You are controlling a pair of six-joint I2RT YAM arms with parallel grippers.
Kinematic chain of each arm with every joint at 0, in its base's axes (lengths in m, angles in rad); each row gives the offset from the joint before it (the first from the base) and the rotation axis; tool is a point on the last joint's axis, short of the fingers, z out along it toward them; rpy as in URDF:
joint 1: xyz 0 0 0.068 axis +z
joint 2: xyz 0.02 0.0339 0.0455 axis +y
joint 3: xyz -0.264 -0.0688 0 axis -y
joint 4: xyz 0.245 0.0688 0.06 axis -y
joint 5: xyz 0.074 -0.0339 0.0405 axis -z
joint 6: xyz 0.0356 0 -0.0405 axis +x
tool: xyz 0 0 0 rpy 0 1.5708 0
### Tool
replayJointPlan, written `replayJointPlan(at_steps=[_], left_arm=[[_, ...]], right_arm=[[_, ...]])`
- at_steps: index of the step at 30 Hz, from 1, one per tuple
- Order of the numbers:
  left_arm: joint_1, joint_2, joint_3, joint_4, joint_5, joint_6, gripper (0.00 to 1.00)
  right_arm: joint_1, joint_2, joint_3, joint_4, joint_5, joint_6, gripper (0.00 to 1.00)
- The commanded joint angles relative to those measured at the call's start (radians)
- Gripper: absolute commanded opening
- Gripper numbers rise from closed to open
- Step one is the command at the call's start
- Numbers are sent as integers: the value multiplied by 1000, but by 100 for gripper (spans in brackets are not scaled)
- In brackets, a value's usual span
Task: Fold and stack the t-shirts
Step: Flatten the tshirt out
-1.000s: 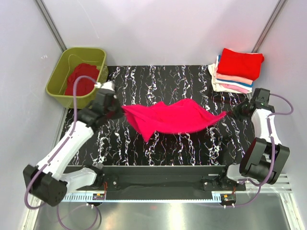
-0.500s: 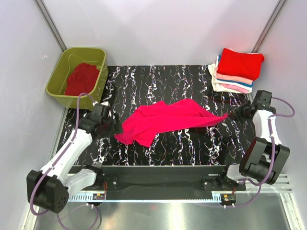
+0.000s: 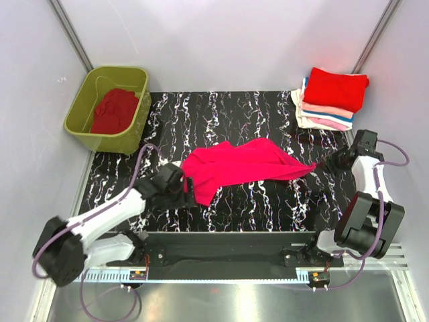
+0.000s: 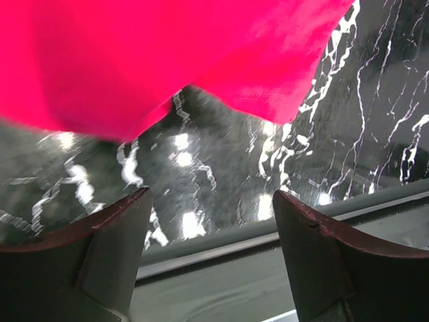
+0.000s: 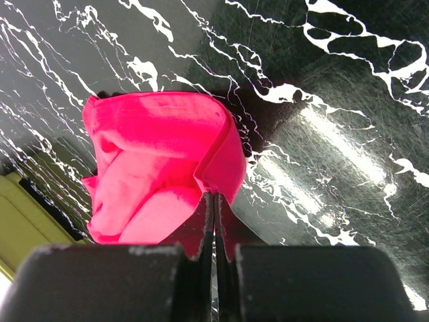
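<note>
The t-shirt's nearest edge lies just beyond my left gripper's open fingers, so they slide toward the right in the top view and slightly down onto it next.
A magenta-pink t-shirt (image 3: 234, 164) lies crumpled across the middle of the black marbled table (image 3: 255, 201). My right gripper (image 3: 326, 162) is shut on its right tip, which the right wrist view shows as bunched pink cloth (image 5: 161, 168) pinched at the fingertips (image 5: 216, 198). Low by the shirt's left edge, my left gripper (image 3: 186, 186) stands open with nothing between its fingers (image 4: 114, 241); the cloth (image 4: 167, 54) lies on the table just beyond them. A stack of folded t-shirts (image 3: 332, 97), red on top, sits at the back right. A red t-shirt (image 3: 114, 109) lies in the tub.
The olive-green tub (image 3: 107, 100) stands at the back left corner, on the table. White walls close in the back and both sides. The table's near rail (image 4: 268, 235) runs just past the left fingers.
My left gripper let go of the shirt's left end and opened, then moved down toward the near edge and right. The shirt's left side dropped onto the table. The right gripper stayed put.
</note>
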Motion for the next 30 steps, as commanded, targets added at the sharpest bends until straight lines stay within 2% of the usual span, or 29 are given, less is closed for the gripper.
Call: replayJointPlan(at_steps=[1, 8, 16, 20, 23, 26, 27, 29, 30], left_arm=[[-29, 77, 30, 163, 8, -46, 79], [-49, 307, 138, 174, -37, -9, 78], [-58, 402, 155, 214, -72, -32, 77], [-58, 462, 178, 217, -97, -34, 74], [-58, 496, 195, 227, -114, -35, 67], [-58, 520, 209, 230, -120, -31, 52], [-60, 525, 212, 232, -121, -29, 33], [-60, 522, 221, 226, -120, -24, 11], [-60, 516, 227, 218, -124, -20, 3]], right_arm=[[-4, -39, -9, 25, -24, -8, 0], [-4, -39, -12, 31, -37, -13, 0], [-2, -36, -15, 42, -54, -16, 0], [-2, -27, -16, 51, -63, -14, 0], [-2, -25, -18, 54, -66, -14, 0], [-2, -25, -18, 56, -66, -14, 0], [-2, -22, -18, 54, -69, -16, 0], [-2, -22, -18, 57, -70, -16, 0], [-1, -24, -19, 57, -69, -16, 0]])
